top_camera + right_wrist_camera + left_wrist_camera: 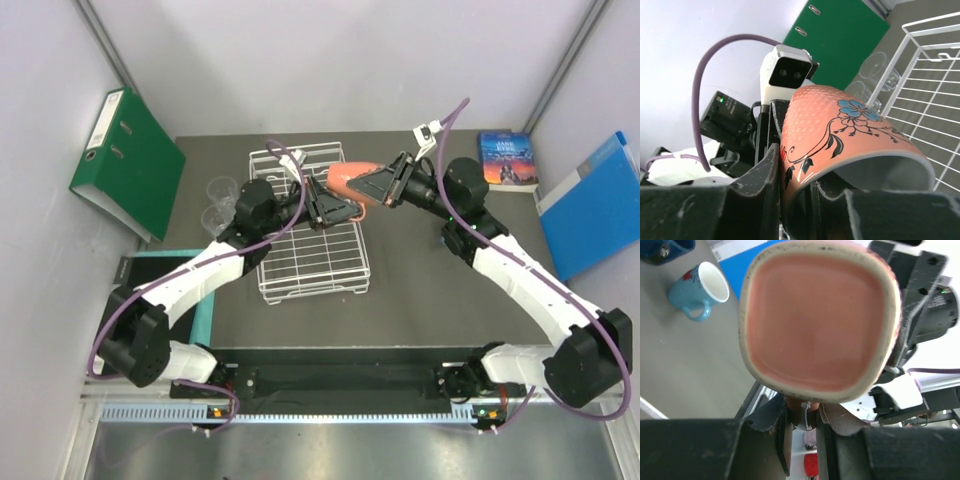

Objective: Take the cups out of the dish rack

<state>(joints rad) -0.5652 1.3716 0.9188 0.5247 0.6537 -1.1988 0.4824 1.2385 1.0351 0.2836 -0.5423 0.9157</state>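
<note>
My right gripper swings down next to release the orange mug upright, since the tabletop by the light-blue mug (455, 266) lies below and to the right in the top view.
The orange mug (345, 180) with a flower pattern hangs on its side above the back right corner of the white wire dish rack (300, 265). Both grippers hold it. My left gripper (338, 208) is shut on the mug's handle (804, 412), below its base (817, 320). My right gripper (374, 186) is shut on the mug's rim (840, 150), one finger inside and one outside. Two clear glasses (218, 205) stand on the table left of the rack. The light-blue mug (697, 290) and the dark-blue mug (665, 247) stand on the table in the left wrist view.
A green binder (128, 160) leans on the left wall. A book (508, 158) and a blue folder (595, 205) lie at the back right. A teal-edged tray (165, 275) sits at the near left.
</note>
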